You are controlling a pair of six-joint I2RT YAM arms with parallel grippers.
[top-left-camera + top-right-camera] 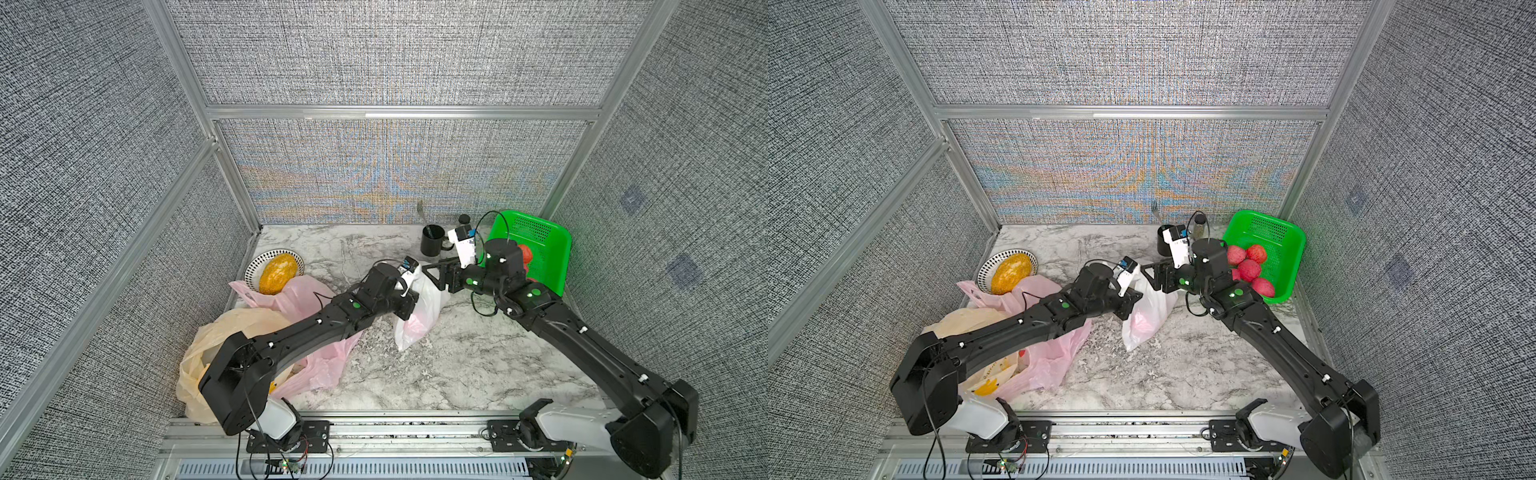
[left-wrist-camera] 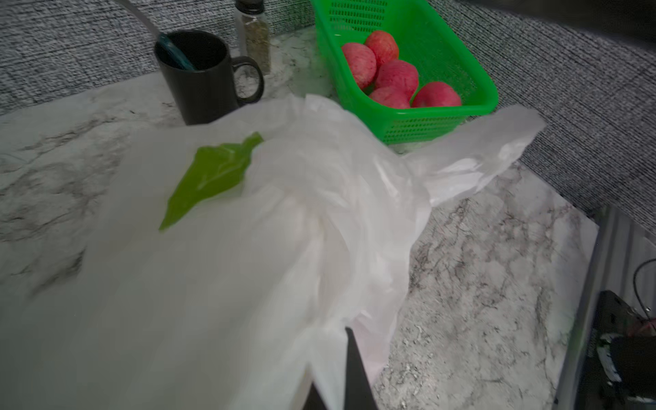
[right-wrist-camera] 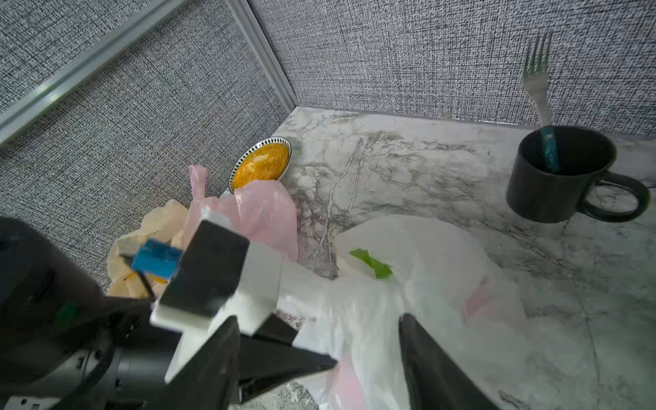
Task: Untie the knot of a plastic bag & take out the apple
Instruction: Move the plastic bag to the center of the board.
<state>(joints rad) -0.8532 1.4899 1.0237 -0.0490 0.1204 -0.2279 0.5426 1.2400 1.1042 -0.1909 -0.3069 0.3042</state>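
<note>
The bag's lower end (image 1: pixel 411 333) is below and back from my left gripper, so I will bring the lifted fold down and back toward it and release.
A white plastic bag (image 1: pixel 420 320) (image 1: pixel 1148 316) lies on the marble table, lifted at its top. Pink print (image 1: pixel 1139 325) shows faintly on the film. My left gripper (image 1: pixel 406 308) (image 2: pixel 332 365) is shut on a fold of the bag (image 2: pixel 284 230). My right gripper (image 1: pixel 430 277) (image 3: pixel 319 319) is open at the bag's upper edge, its jaws standing on either side of bunched film (image 3: pixel 372 319). One loose handle (image 2: pixel 479 152) flaps outward. A green patch (image 2: pixel 213 174) marks the bag. I cannot make out the knot.
A green basket (image 1: pixel 1289 249) holding several red apples (image 1: pixel 1249 269) stands at the back right. Behind the bag are a black mug (image 3: pixel 561 174) with a fork (image 3: pixel 537 74) and a spice jar (image 2: pixel 255 35). At the left are a plate (image 1: pixel 255 266), a pink bag (image 1: pixel 299 291) and a cream bag (image 1: pixel 208 336).
</note>
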